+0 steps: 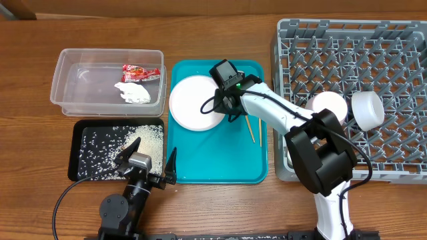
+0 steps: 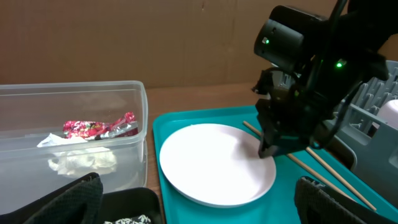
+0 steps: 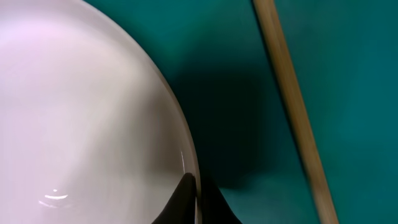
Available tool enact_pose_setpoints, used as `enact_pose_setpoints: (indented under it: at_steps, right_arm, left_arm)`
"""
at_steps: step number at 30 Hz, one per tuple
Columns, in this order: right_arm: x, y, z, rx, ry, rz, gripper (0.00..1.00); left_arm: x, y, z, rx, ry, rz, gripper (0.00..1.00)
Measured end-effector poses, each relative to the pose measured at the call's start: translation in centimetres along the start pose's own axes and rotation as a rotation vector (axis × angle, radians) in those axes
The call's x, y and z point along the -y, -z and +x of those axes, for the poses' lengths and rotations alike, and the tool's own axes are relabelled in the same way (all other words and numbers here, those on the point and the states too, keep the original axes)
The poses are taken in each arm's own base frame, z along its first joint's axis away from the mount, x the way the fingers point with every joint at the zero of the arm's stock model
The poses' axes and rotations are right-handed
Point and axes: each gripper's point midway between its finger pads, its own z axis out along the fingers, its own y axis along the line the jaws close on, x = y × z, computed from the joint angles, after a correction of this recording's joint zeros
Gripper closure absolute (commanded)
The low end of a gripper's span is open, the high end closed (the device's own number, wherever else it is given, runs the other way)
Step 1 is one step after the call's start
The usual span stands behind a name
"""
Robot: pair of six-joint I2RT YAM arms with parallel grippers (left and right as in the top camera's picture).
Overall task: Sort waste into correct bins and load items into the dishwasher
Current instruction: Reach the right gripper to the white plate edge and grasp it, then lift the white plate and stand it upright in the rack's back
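Observation:
The right gripper lifts the plate [image 1: 193, 103] across next, tilts it upright, lowers and releases it. The rack's empty far wires are right of the right gripper in the overhead view.
A round white plate [image 1: 193, 103] lies on the teal tray [image 1: 217, 167]. My right gripper [image 1: 225, 107] is shut on the plate's right rim; the right wrist view shows both fingertips [image 3: 196, 193] pinching the rim [image 3: 93, 124]. Two wooden chopsticks [image 1: 249, 128] lie on the tray beside it. The red wrapper [image 1: 139, 71] and white tissue [image 1: 133, 92] lie in the clear tub [image 1: 67, 80]. Rice [image 1: 143, 140] lies in the black tray [image 1: 83, 133]. My left gripper [image 1: 150, 163] is open and empty at the front edge. White bowls [image 1: 365, 109] stand in the grey rack [image 1: 400, 47].
The rack fills the table's right side. The clear tub is back left, the black tray in front of it. The left wrist view shows the plate [image 2: 214, 165], the tub [image 2: 74, 124] and the right arm over the teal tray.

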Motion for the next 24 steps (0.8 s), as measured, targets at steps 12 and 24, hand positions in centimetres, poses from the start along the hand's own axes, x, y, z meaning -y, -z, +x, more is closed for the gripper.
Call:
enact_pose_setpoints:
  at_steps: [12, 24]
  right_arm:
    - [1.0, 12.1, -2.8, 0.206, 0.027, -0.008, 0.96]
    - [15.8, 32.7, -5.0, 0.73, -0.091, 0.523, 0.96]
  left_arm:
    - [0.0, 0.0, 0.0, 0.0, 0.0, 0.0, 0.0]
    - [0.0, 0.0, 0.0, 0.0, 0.0, 0.0, 0.0]
